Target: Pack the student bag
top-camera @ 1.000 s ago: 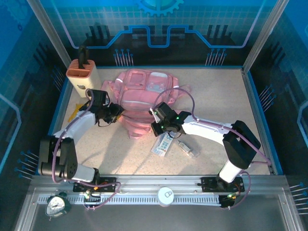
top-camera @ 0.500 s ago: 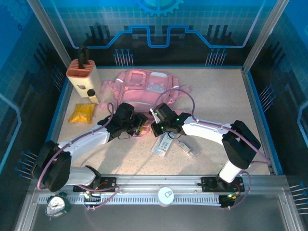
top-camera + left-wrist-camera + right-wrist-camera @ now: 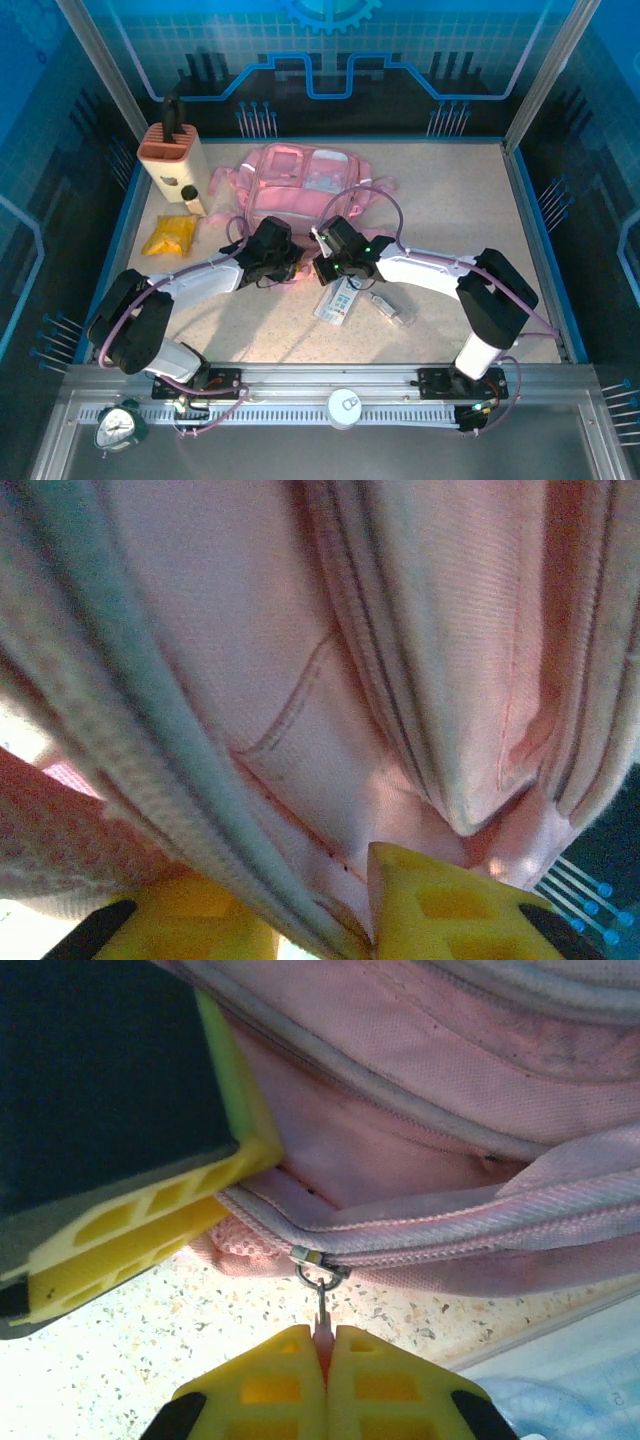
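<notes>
My right gripper will next pull the pull tab away from my left gripper along the zip seam [image 3: 490, 1226] and let go of it, because the seam goes on past the slider [image 3: 316, 1258].
The student bag [image 3: 300, 185], a soft pink backpack, lies at the middle back of the table. At its near edge my left gripper [image 3: 289, 267] is closed on a fold of the bag's zip seam [image 3: 300, 920]; the pale fabric runs down between its yellow fingers [image 3: 440, 905]. The right gripper [image 3: 322, 264] sits just beside it, shut on the small pink pull tab [image 3: 323, 1328] of the metal zipper slider [image 3: 316, 1258]. In the right wrist view the left gripper's finger [image 3: 130, 1240] presses on the bag [image 3: 450, 1080] just left of the slider.
A tan knife block [image 3: 170, 158] stands at the back left with a small white bottle [image 3: 192, 199] by it. A yellow packet [image 3: 168, 236] lies on the left. A flat pale blue item [image 3: 338, 298] and a clear item [image 3: 392, 310] lie near the right forearm.
My left arm swung from the bag's left side to its near edge, and its jaws closed on the zip seam. The right gripper has kept its hold on the pull tab.
</notes>
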You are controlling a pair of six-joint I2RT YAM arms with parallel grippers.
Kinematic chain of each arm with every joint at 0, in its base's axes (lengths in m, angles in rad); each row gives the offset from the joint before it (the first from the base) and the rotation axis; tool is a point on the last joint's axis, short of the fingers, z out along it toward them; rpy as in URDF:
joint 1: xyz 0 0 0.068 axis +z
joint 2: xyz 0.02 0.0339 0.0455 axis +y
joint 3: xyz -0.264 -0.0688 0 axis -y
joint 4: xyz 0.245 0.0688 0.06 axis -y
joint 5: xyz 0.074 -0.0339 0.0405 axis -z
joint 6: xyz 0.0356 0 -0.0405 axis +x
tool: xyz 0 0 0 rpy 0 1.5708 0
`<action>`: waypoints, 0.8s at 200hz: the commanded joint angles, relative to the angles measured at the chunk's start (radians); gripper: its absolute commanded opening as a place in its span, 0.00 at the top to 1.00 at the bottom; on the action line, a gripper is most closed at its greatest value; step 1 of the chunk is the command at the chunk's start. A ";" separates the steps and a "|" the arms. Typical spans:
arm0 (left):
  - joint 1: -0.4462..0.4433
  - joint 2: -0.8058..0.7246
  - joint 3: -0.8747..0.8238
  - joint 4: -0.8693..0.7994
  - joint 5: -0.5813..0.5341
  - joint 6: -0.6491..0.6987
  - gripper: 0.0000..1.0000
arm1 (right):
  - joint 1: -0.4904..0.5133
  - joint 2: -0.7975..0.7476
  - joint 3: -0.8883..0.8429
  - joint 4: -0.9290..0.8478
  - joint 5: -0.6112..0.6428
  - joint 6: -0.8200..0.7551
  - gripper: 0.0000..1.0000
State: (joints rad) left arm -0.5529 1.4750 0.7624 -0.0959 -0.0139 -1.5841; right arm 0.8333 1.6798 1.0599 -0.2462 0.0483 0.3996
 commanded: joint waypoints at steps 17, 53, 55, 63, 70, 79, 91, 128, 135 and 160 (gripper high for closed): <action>0.032 -0.022 0.017 -0.099 -0.071 0.063 1.00 | 0.018 -0.003 0.005 -0.057 0.097 -0.005 1.00; 0.102 -0.168 -0.013 -0.208 -0.089 0.198 1.00 | -0.034 -0.029 -0.028 -0.117 0.173 -0.019 1.00; 0.107 -0.177 -0.016 -0.216 -0.087 0.205 1.00 | -0.041 -0.030 -0.032 -0.118 0.172 -0.018 1.00; 0.130 -0.206 -0.025 -0.242 -0.078 0.240 1.00 | -0.062 -0.044 -0.049 -0.113 0.170 -0.023 1.00; 0.151 -0.231 -0.032 -0.274 -0.072 0.259 1.00 | -0.084 -0.055 -0.073 -0.103 0.176 -0.033 1.00; 0.180 -0.265 -0.052 -0.295 -0.069 0.285 1.00 | -0.107 -0.065 -0.094 -0.092 0.177 -0.038 1.00; 0.217 -0.302 -0.079 -0.303 -0.055 0.315 1.00 | -0.145 -0.069 -0.110 -0.078 0.168 -0.045 1.00; 0.299 -0.353 -0.099 -0.324 -0.001 0.390 1.00 | -0.214 -0.039 -0.103 -0.025 0.183 -0.059 1.00; 0.306 -0.350 -0.091 -0.335 0.002 0.400 1.00 | -0.229 -0.025 -0.093 -0.018 0.177 -0.058 1.00; 0.327 -0.339 -0.077 -0.357 0.004 0.433 1.00 | -0.270 0.005 -0.070 0.015 0.199 -0.056 1.00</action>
State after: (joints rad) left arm -0.2741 1.1500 0.6647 -0.3786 0.0608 -1.2346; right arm 0.6350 1.6508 0.9726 -0.2134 0.1467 0.3458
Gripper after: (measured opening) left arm 0.055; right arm 0.056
